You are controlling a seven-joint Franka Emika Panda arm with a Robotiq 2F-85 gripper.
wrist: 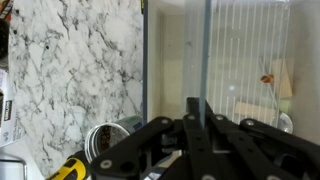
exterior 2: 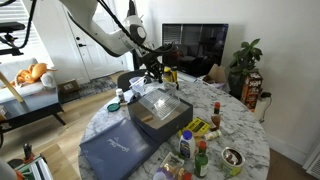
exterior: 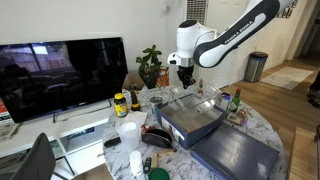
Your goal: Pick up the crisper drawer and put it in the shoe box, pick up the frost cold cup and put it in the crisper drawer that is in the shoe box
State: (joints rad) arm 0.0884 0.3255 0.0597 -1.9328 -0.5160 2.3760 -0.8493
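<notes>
The crisper drawer still sticks up above the shoe box's rim, so next I will lower my gripper into the bin (exterior: 193,114) (wrist: 226,75) and release the clear wall.
The crisper drawer (exterior: 205,98) is a clear ribbed tray. It sits at the top of the shoe box (exterior: 195,128), a blue-grey bin, in both exterior views: drawer (exterior 2: 160,100), bin (exterior 2: 162,120). My gripper (exterior: 185,74) stands over the drawer's end wall, also seen from the far side (exterior 2: 152,73). In the wrist view my gripper (wrist: 192,112) is shut on the drawer's clear wall (wrist: 250,50). The drawer does not rest on the bin's floor. A whitish cup (exterior: 128,133), likely the frost cold cup, stands on the marble table near the bin.
A flat blue-grey lid (exterior: 238,155) lies next to the bin, also seen here (exterior 2: 115,150). Bottles and jars crowd the table (exterior 2: 200,145). A round-rimmed can (wrist: 100,140) sits beside the gripper on the marble top (wrist: 70,70). A TV (exterior: 60,70) and a plant (exterior: 150,65) stand behind.
</notes>
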